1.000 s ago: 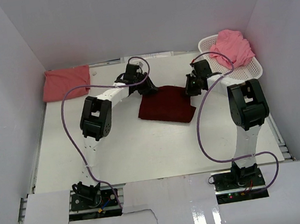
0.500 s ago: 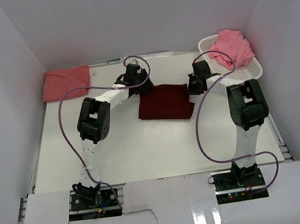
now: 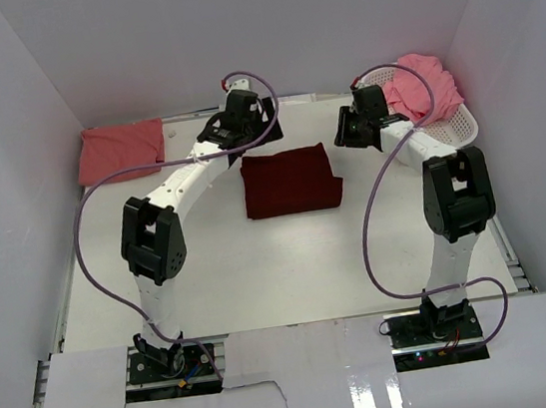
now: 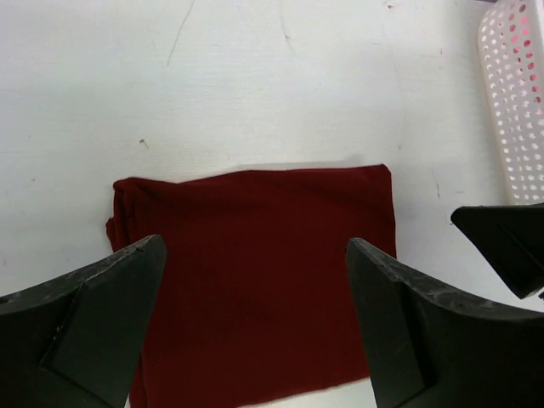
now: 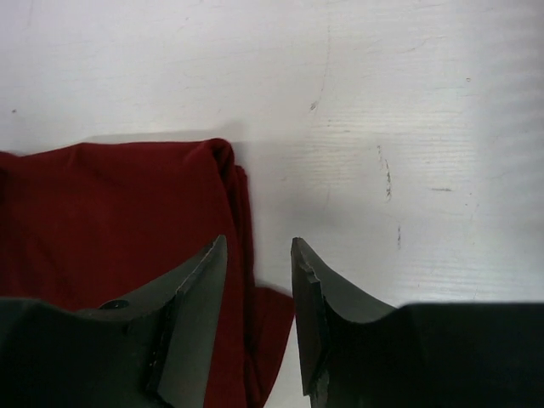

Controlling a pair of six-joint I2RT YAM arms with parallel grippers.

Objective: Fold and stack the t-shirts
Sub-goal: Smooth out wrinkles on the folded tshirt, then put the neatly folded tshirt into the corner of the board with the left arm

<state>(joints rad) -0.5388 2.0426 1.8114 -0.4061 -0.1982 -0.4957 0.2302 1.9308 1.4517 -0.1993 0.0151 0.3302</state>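
The cloth is already folded in a rectangle. My left gripper will next move down and back onto the maroon t-shirt's edge [image 3: 246, 182] [image 4: 127, 224] that faces the folded red t-shirt.
A dark maroon t-shirt [image 3: 290, 182] lies folded into a flat rectangle mid-table; it takes up the lower middle of the left wrist view [image 4: 255, 280] and shows its right edge in the right wrist view [image 5: 110, 212]. My left gripper [image 3: 243, 132] hovers over it, jaws wide open [image 4: 255, 245], holding nothing. My right gripper [image 3: 347, 134] hangs above the shirt's right edge, jaws parted [image 5: 258, 244] with no cloth between them. A salmon t-shirt [image 3: 120, 151] lies folded at the back left. A lighter pink t-shirt [image 3: 423, 84] is crumpled in the basket.
The white perforated basket [image 3: 449, 128] sits at the back right, its wall also visible in the left wrist view [image 4: 514, 102]. White walls close in the table on the left, back and right. Purple cables loop off both arms.
Both grippers opened and let go of the maroon shirt, then lifted back from it. The shirt went from a tilted flat rectangle to a straight one, slightly further left.
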